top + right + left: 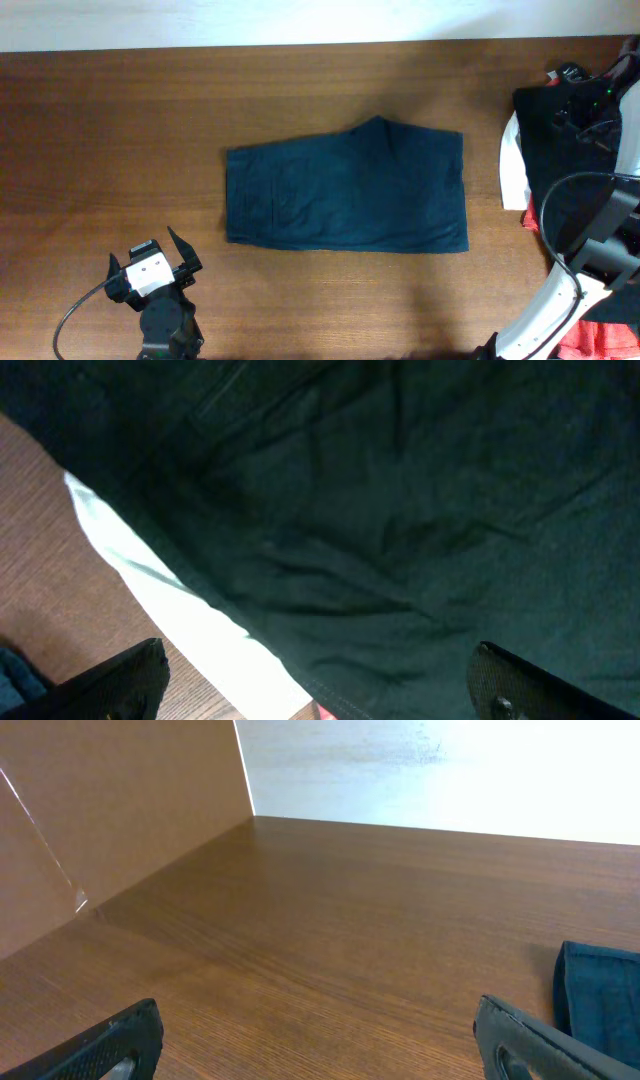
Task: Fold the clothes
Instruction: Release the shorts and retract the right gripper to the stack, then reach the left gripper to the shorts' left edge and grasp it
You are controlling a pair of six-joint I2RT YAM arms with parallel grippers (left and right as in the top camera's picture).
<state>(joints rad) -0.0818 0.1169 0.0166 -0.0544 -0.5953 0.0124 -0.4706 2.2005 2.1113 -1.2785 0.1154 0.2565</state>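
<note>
My left gripper moves outward, down and to the right in the overhead view onto the navy garment's nearest short edge [231, 188] [567, 992] next, as its fingers frame bare wood.
A dark navy-blue garment [345, 187] lies flat and folded in the middle of the wooden table; its edge shows in the left wrist view [600, 992]. My left gripper [145, 250] is open and empty near the front left, apart from it; its fingers [320, 1040] frame bare wood. At the right edge lies a pile: a black garment [560, 170] on a white one [512, 165], with red-orange cloth [600, 340] nearer the front. My right gripper [320, 670] is open just above the black garment [400, 510] and the white edge [170, 590], holding nothing.
The wooden table [110, 130] ends at a pale strip along the back [300, 20]. A brown panel [110, 810] stands at the left in the left wrist view. My right arm [560, 290] and its cables cross the pile.
</note>
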